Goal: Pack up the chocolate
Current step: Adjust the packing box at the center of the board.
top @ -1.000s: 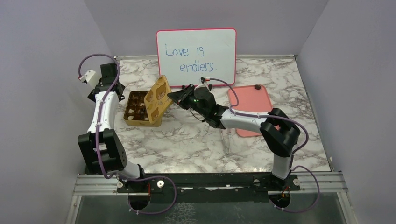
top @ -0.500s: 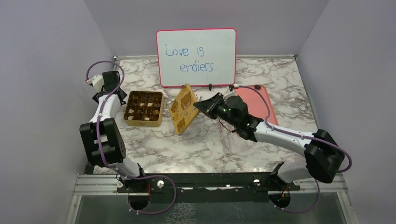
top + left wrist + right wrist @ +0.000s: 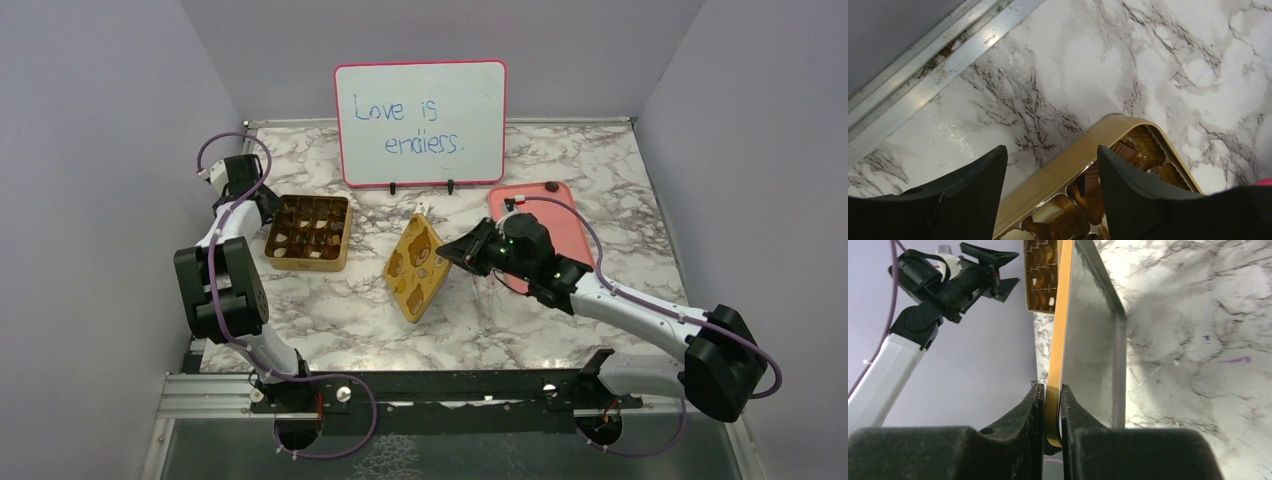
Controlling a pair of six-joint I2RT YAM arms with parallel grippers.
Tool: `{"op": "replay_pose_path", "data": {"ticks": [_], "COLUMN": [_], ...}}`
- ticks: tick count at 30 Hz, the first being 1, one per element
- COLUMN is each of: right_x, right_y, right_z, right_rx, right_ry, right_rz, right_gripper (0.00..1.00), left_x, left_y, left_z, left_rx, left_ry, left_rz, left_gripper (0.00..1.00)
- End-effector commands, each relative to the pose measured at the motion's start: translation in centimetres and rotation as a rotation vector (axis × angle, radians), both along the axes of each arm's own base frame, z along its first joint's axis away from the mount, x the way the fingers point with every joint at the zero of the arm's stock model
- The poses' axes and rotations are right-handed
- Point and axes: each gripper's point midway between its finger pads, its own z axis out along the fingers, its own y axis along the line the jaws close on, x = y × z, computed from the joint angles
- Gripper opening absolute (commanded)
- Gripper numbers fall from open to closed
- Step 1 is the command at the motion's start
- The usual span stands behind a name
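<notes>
I will pull my right gripper back and down, tilt the gold lid [image 3: 415,269] flatter and let go of it there, because the marble near the table's front edge is bare.
The open gold tin [image 3: 308,232] sits left of centre with several brown and cream chocolates [image 3: 300,226] in its tray; its corner also shows in the left wrist view [image 3: 1108,145], with chocolates [image 3: 1088,182] inside. My right gripper [image 3: 447,254] is shut on the edge of the gold lid [image 3: 415,269] with bear shapes, holding it tilted on edge over the middle of the table; in the right wrist view the lid [image 3: 1088,330] runs away from the gripper [image 3: 1052,405]. My left gripper [image 3: 268,205] is open beside the tin's left edge, empty [image 3: 1050,167]. One dark chocolate [image 3: 552,185] lies on the pink tray.
A pink tray [image 3: 545,225] lies at the right behind my right arm. A whiteboard [image 3: 420,123] reading "Love is endless." stands at the back. A small clear stand [image 3: 490,290] stands near the lid. Purple walls close in the left, right and back sides.
My right gripper has carried the gold lid off the tin, rightward and toward the front. My left arm has come down and its gripper now sits low at the tin's left edge.
</notes>
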Motion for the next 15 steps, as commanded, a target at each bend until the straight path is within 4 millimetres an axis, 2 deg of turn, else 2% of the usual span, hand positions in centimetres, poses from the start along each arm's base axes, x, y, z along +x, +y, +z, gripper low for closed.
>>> {"op": "replay_pose_path", "data": {"ticks": [1,5,11,15], "right_x": [-1.8,-2.8,-4.0,-4.4], "right_y": [-0.6,-1.1,-2.2,-3.1], "right_z": [-1.8,-4.3,-5.9,-6.1], "right_rx": [-0.073,-0.121,-0.205,-0.241], "right_ry": [0.054,0.096,0.142,0.154], "right_rz": [0.104,0.165,0.2,0.209], "right_gripper": [0.01,0.01,0.03,0.03], "left_x": [0.3,-1.0,-1.9,-3.7], "left_y": [-2.6,-4.0,-6.7,-7.5], "left_z": [-1.6,-2.8,-1.9,-2.1], "left_rx": [-0.14,-0.192,-0.21,-0.244], "left_ry": [-0.001,0.048,0.051,0.067], "left_rz": [-0.062,-0.07,-0.095,-0.033], "left_gripper": [0.64,0.54,0.52,0.51]}}
